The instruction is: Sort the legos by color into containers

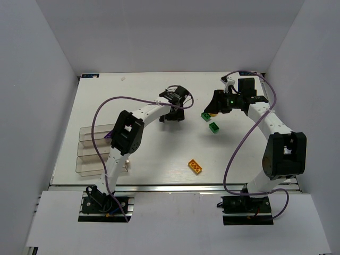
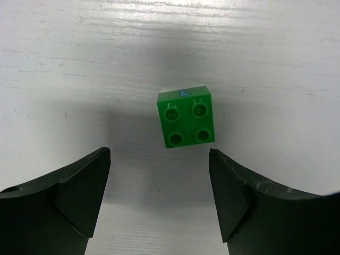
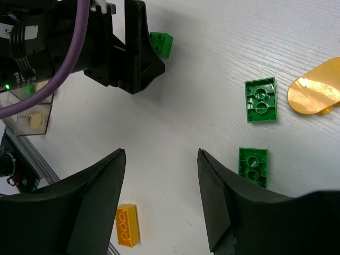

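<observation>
My left gripper should ease outward and to the right in its wrist view, with its fingers on both sides of the small green lego, because it is beyond the fingers.
My left gripper is open, its fingers just short of a green four-stud lego lying studs up on the table. In the top view this gripper hangs at the table's middle back and hides that brick. My right gripper is open and empty above bare table; in the top view it is at the back right. Two green legos lie to its right, also seen from above. A yellow-orange brick lies nearer the front. Clear containers stand at the left; one holds a purple brick.
A flat yellow-orange piece lies beside the green legos. The left gripper and its green lego show in the right wrist view. A clear bin sits at that view's left edge. White walls enclose the table.
</observation>
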Tool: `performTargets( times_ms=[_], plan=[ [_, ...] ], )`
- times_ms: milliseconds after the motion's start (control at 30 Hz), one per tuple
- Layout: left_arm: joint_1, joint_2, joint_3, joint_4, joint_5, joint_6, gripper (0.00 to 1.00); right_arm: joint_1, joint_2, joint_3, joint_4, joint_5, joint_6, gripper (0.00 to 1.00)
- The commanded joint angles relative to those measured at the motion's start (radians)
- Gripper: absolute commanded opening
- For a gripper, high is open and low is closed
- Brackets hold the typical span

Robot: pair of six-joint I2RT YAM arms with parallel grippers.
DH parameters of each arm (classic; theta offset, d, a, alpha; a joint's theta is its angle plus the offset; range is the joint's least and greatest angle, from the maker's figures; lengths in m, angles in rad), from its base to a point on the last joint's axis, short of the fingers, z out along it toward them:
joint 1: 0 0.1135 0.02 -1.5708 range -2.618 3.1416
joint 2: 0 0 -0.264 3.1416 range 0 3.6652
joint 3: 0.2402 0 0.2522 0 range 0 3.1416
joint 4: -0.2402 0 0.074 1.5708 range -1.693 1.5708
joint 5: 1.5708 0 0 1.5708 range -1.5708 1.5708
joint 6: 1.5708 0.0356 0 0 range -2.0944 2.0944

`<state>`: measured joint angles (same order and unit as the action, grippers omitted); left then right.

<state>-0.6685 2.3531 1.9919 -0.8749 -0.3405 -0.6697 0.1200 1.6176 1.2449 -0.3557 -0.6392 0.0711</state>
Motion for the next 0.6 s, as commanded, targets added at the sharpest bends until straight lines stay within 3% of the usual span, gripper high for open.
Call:
performTargets(
  times_ms=[0,333,433,467,567],
  plan=[
    [0.000,-0.009,0.044,0.017,0.001,0.002,0.84,-0.003,-0.036,-0.009,0.037,-0.017,-0.011,0.62],
    [0.000,0.110,0.203,-0.009,0.008,-0.028,0.75,-0.003,-0.041,-0.015,0.040,-0.013,-0.013,0.62],
    [0.009,0.115,0.202,-0.016,0.003,-0.037,0.58,-0.003,-0.047,-0.016,0.040,-0.011,-0.011,0.62],
    [0.009,0.109,0.199,-0.016,-0.002,-0.039,0.45,-0.003,-0.047,-0.018,0.041,-0.011,-0.014,0.62],
    [0.009,0.060,0.153,-0.003,-0.025,-0.037,0.26,-0.002,-0.053,-0.022,0.035,-0.014,-0.031,0.62]
  ],
)
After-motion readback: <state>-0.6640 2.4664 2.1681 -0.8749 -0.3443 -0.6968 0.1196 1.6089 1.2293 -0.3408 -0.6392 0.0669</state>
